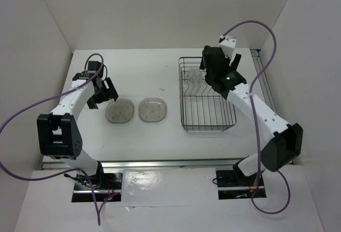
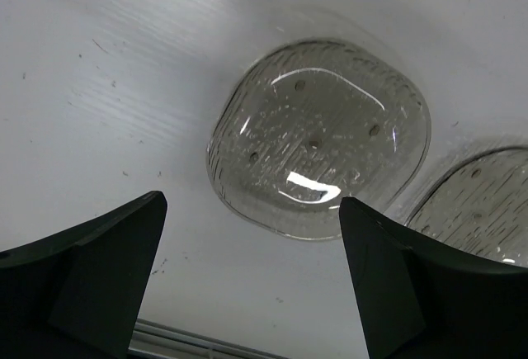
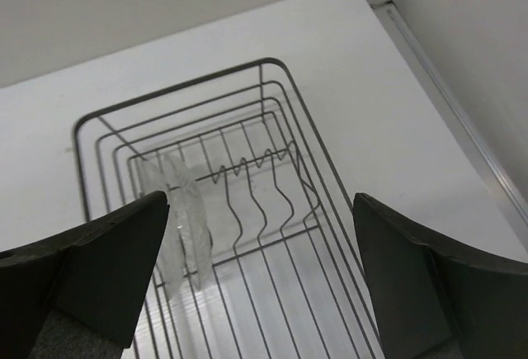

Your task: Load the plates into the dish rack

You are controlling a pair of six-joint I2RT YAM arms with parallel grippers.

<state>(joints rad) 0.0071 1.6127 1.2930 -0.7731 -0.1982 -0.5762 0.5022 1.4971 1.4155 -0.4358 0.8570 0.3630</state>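
I need to move my left gripper back down next, with its fingers on both sides of the closer plate's near rim below it, and close it. That rim is clear of the other plate.
Two smoky grey-brown plates lie flat side by side on the white table, the left plate and the right plate. My left gripper hovers open just left of the left plate, with nothing between its fingers. The dark wire dish rack stands at the right. Two clear plates stand on edge between its dividers at the far end. My right gripper hangs open above the rack, holding nothing.
White walls close in the table on the left, back and right. A metal rail runs along the table's right edge beside the rack. Purple cables loop off both arms.
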